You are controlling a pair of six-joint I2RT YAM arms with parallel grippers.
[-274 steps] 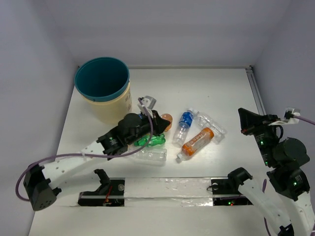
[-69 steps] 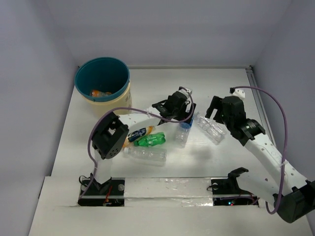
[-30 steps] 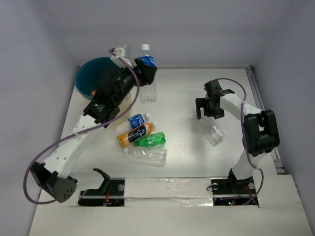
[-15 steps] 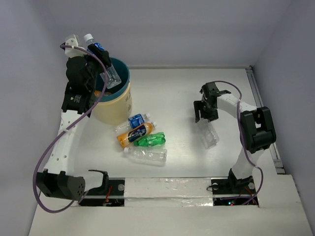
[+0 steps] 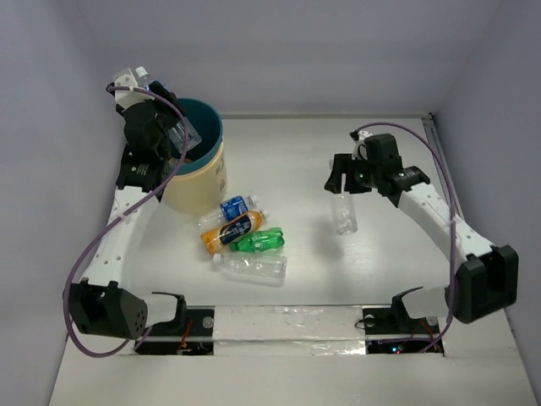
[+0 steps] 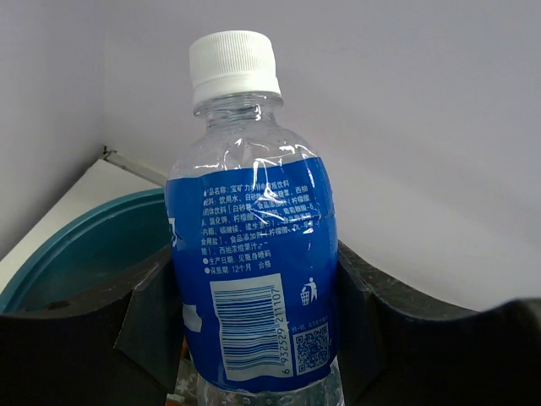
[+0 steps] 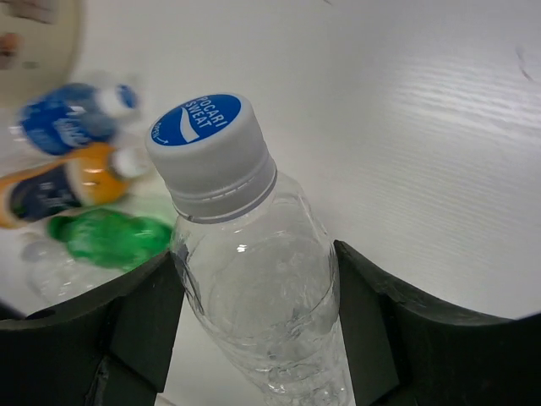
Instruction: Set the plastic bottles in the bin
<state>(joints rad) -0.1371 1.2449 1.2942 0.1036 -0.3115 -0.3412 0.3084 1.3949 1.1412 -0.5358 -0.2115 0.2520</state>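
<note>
I will lift the low-hanging bottle, swing it across the bin's rim and let go, because the bin's opening is to the left of my right gripper in the top view.
My left gripper point(image 5: 165, 120) is shut on a blue-labelled plastic bottle point(image 6: 254, 279) with a white cap, held above the left rim of the bin point(image 5: 199, 189), whose teal inside point(image 6: 80, 254) shows behind the bottle. My right gripper point(image 5: 347, 179) is shut on a clear crinkled bottle point(image 5: 344, 213), which hangs just off the table right of centre; its blue-printed cap point(image 7: 207, 139) points at the wrist camera. Several more bottles lie together at mid-table: blue-labelled point(image 5: 232, 207), orange point(image 5: 228, 230), green point(image 5: 260, 241) and clear point(image 5: 250, 266).
An orange bottle shows dimly inside the bin under the held one. The side walls stand close to the bin on the left and beyond a metal rail point(image 5: 441, 156) on the right. Both arm bases sit at the near edge.
My right gripper has shut on the clear bottle and raised it off the table, swinging it upright. My left arm has carried its bottle from mid-table up over the bin.
</note>
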